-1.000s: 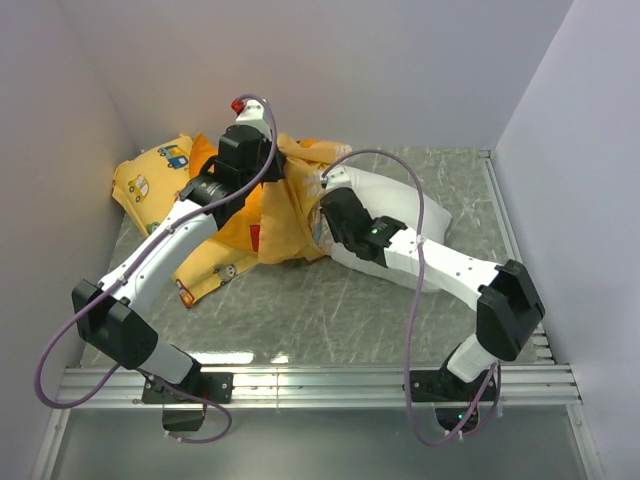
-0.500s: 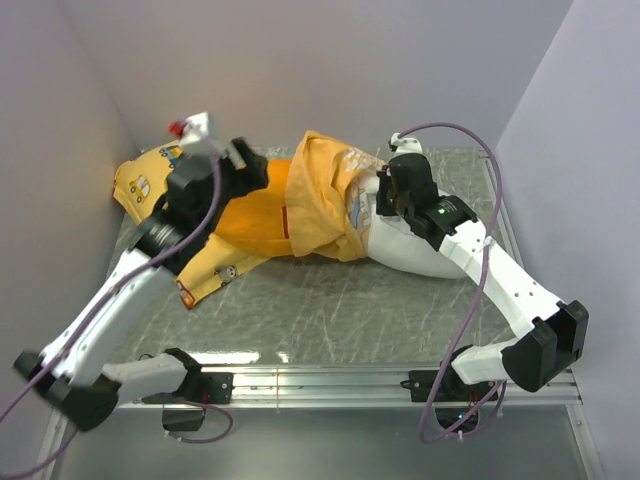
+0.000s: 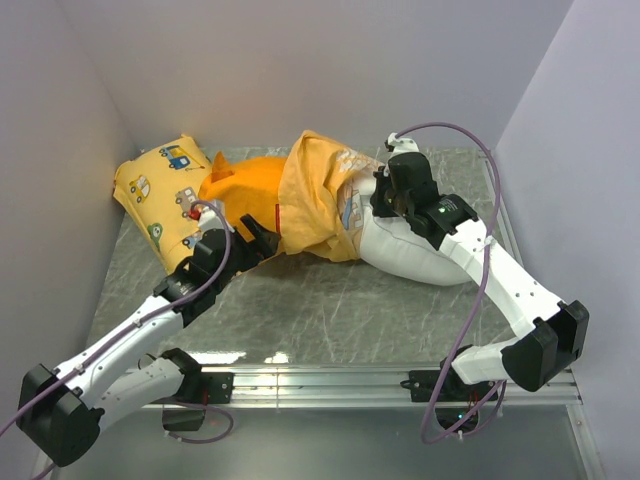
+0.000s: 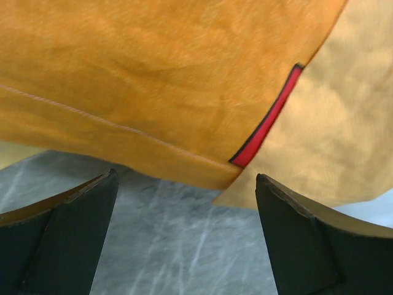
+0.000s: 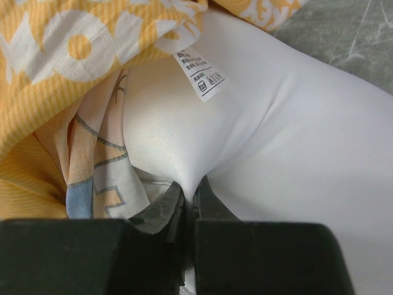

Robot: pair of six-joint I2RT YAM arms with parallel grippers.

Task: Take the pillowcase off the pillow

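Note:
My right gripper draws away from the opening of the pillowcase (image 3: 305,195) toward the pillow's bare end (image 3: 440,263) next, then releases the pinched fabric. The pillowcase still covers one end.
The orange pillowcase (image 3: 305,195) lies bunched at the table's middle back, still covering the left end of the white pillow (image 3: 415,250), which sticks out to the right. My left gripper (image 3: 262,240) hovers open just in front of the pillowcase's near edge. In the left wrist view the pillowcase hem (image 4: 153,92) with a red stripe fills the top, and the left gripper (image 4: 185,178) has only table between its fingers. My right gripper (image 3: 383,205) is shut on a pinch of pillow fabric (image 5: 295,123) beside the pillowcase opening (image 5: 73,37).
A smaller yellow cushion (image 3: 160,185) printed with vehicles leans in the back left corner, partly under the orange cloth. White walls close in the left, back and right. A metal rail (image 3: 320,380) runs along the near edge. A care label (image 5: 201,70) shows on the pillow.
My left gripper opened, let go of the pillowcase and drew back toward the near left. The right arm earlier pulled the pillow rightward and has held still since.

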